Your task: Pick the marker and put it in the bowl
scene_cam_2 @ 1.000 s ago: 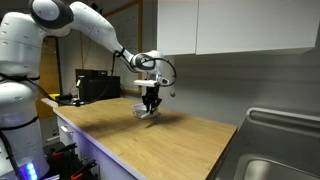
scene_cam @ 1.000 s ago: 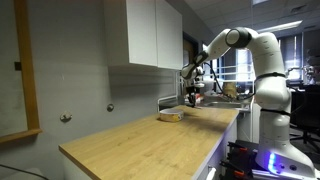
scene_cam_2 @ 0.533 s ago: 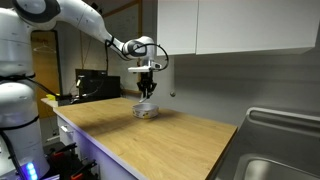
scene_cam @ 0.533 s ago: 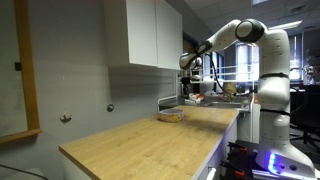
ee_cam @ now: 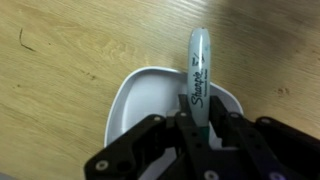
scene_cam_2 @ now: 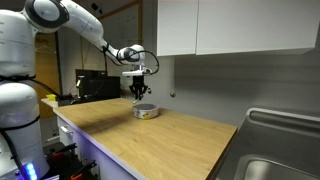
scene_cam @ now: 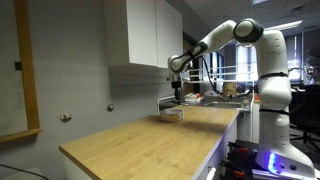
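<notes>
The bowl's empty inside is below my gripper, which is still above the bowl's rim. I need to lower my gripper toward the inside of the bowl next and let go of the marker [ee_cam: 198, 75].
In the wrist view my gripper [ee_cam: 196, 128] is shut on the marker [ee_cam: 198, 75], a grey-green Sharpie with black lettering that sticks out ahead of the jaws. Directly below it is the bowl [ee_cam: 140, 95], pale and shallow, empty, on the wooden counter. In both exterior views the gripper [scene_cam: 178, 93] [scene_cam_2: 140, 91] hangs a little above the bowl [scene_cam: 172, 114] [scene_cam_2: 146, 111]. The marker shows in exterior view 2 as a small pale stick below the jaws, but is hard to make out in exterior view 1.
The bowl stands on a long wooden countertop [scene_cam: 150, 140] against a grey wall under white cabinets [scene_cam_2: 230, 25]. A metal sink [scene_cam_2: 275, 150] is at one end. A black box [scene_cam_2: 95, 85] stands at the counter's other end.
The gripper rose from the counter with the marker, then moved sideways until it hangs over the bowl. The bowl has not moved.
</notes>
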